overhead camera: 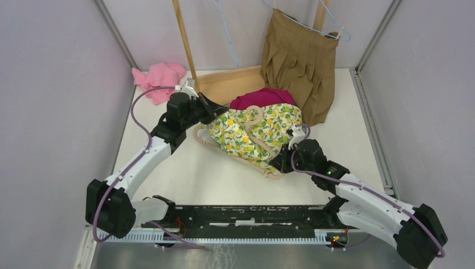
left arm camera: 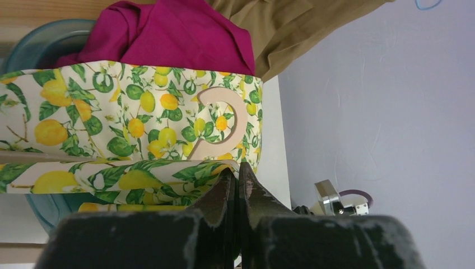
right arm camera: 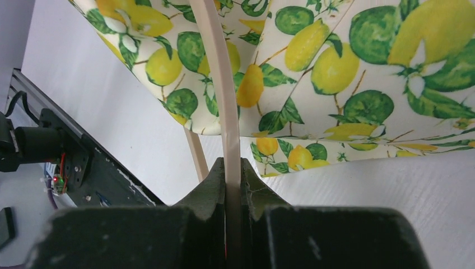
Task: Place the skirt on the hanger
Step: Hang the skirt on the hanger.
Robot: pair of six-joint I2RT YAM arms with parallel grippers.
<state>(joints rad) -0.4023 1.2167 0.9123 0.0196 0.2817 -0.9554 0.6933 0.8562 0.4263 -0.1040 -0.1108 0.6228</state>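
Observation:
The left gripper moves to the left in the top view toward the hanger's rounded end [overhead camera: 197, 133] next and releases the edge of the skirt's waistband, since that end of the hanger lies uncovered.
The skirt [overhead camera: 255, 130] is white with a lemon and leaf print and lies mid-table over a pale wooden hanger [overhead camera: 259, 143], whose hook [left arm camera: 221, 120] rests on top of the fabric. My left gripper [overhead camera: 215, 112] is shut on the skirt's waistband edge [left arm camera: 168, 174] at its left side. My right gripper [overhead camera: 282, 158] is shut on the hanger's thin arm [right arm camera: 221, 95] at the skirt's near right edge [right arm camera: 347, 84].
A magenta garment [overhead camera: 262, 97] lies behind the skirt on a teal bowl [left arm camera: 33, 42]. A brown pleated skirt [overhead camera: 301, 61] hangs on a blue wire hanger [overhead camera: 330, 22] at the back right. A pink cloth [overhead camera: 158, 78] lies back left. A wooden rack [overhead camera: 224, 81] stands behind.

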